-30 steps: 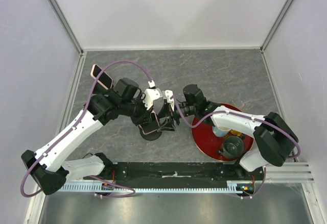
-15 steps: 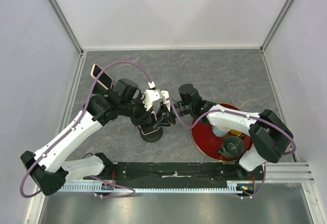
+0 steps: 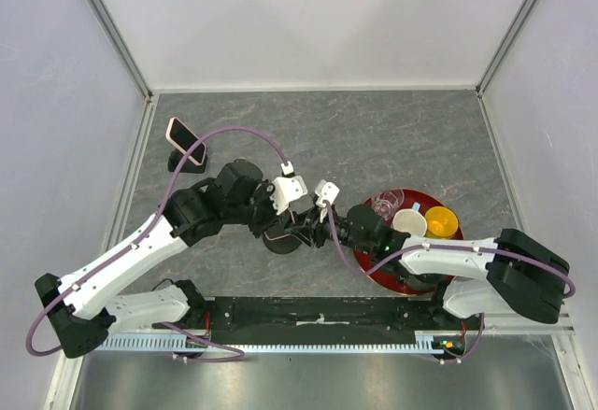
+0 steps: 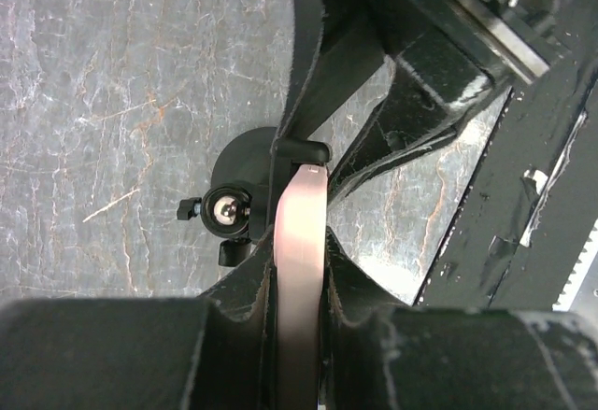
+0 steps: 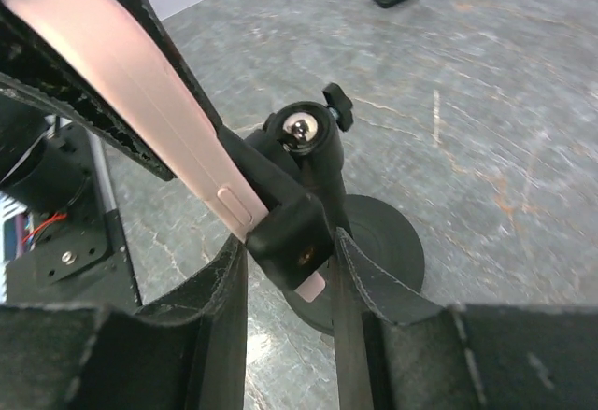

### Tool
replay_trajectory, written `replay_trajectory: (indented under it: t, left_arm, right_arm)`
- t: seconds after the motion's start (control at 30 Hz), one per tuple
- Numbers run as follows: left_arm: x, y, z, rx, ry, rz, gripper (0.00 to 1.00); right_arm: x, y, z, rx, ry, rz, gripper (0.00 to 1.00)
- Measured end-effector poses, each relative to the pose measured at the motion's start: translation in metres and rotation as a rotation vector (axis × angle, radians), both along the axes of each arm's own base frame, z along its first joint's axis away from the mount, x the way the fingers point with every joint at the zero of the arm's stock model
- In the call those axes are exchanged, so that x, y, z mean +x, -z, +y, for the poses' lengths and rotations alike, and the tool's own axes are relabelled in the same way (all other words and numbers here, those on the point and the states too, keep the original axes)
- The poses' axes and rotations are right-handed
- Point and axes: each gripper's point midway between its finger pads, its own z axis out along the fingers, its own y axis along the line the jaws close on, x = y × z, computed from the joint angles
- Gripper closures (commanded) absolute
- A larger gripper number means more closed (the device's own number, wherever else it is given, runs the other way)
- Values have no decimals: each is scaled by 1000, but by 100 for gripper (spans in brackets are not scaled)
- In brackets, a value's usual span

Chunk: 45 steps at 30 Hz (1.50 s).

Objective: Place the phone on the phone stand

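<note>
The black stand's clamp [image 5: 291, 233] holds the phone, so my left gripper will keep hold of the phone and carry both outward, left in the top view, to the tabletop beside the other stand.
My left gripper [image 4: 301, 256] is shut on the edge of a pink phone [image 4: 301, 214] and holds it tilted over the black phone stand [image 4: 245, 162], whose round base and ball joint show just left of the phone. The phone's lower end sits in the stand's black clamp [image 5: 291, 233]. My right gripper [image 5: 288, 256] comes from the right, and its fingers press on both sides of that clamp, above the disc base [image 5: 378, 247]. In the top view both grippers meet over the stand [image 3: 278, 242]: the left gripper [image 3: 283, 219] and the right gripper [image 3: 313, 226].
A second pink phone [image 3: 185, 141] leans on another black stand at the far left. A red tray [image 3: 374, 268] at the right holds a white cup [image 3: 408, 221], a yellow cup [image 3: 441, 220] and a glass [image 3: 388, 203]. My right arm lies across the tray's near part.
My right arm has swung down toward the near edge, uncovering the cups. Its gripper now reaches the stand from lower right. My left gripper has kept hold of the phone in the stand's clamp.
</note>
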Motion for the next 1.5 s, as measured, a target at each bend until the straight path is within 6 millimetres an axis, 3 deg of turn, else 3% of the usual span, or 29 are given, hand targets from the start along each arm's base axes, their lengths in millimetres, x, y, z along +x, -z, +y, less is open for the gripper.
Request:
replay_trajectory:
  t: [0.13, 0.2, 0.3, 0.43, 0.6, 0.77, 0.87, 1.0, 1.13, 1.3, 1.5]
  left_arm:
    - [12, 0, 0, -11, -66, -24, 98]
    - [23, 0, 2, -18, -122, -48, 98]
    - [32, 0, 3, -27, -155, -75, 98]
    - [32, 0, 2, -36, -155, -81, 98]
    - [31, -1, 4, -46, -170, -75, 98]
    - [34, -2, 5, -48, -232, -40, 98]
    - [43, -2, 5, -38, -293, -1, 98]
    - [61, -6, 14, -38, -412, 52, 98]
    - [84, -9, 53, -26, -603, 79, 98]
    - [112, -17, 119, -40, -863, 75, 98]
    - [132, -23, 202, -103, -1127, 75, 98]
  right_arm:
    - [1, 1, -9, 4, 125, 8, 100]
    - [-5, -9, -4, 39, 126, 1, 100]
    - [-16, -23, 3, 71, 92, -13, 74]
    - [-12, -24, 1, 20, 103, -32, 57]
    - [-9, -26, -41, -9, 170, -60, 44]
    - [0, -50, -79, 27, 262, -84, 40]
    - [5, -55, -93, 31, 300, -85, 40]
    - [7, -46, -99, 4, 309, -63, 39]
    - [3, -34, -98, -27, 287, -38, 39]
    - [-4, -30, -95, -39, 245, -25, 38]
    - [-11, -25, -89, -58, 189, -14, 35]
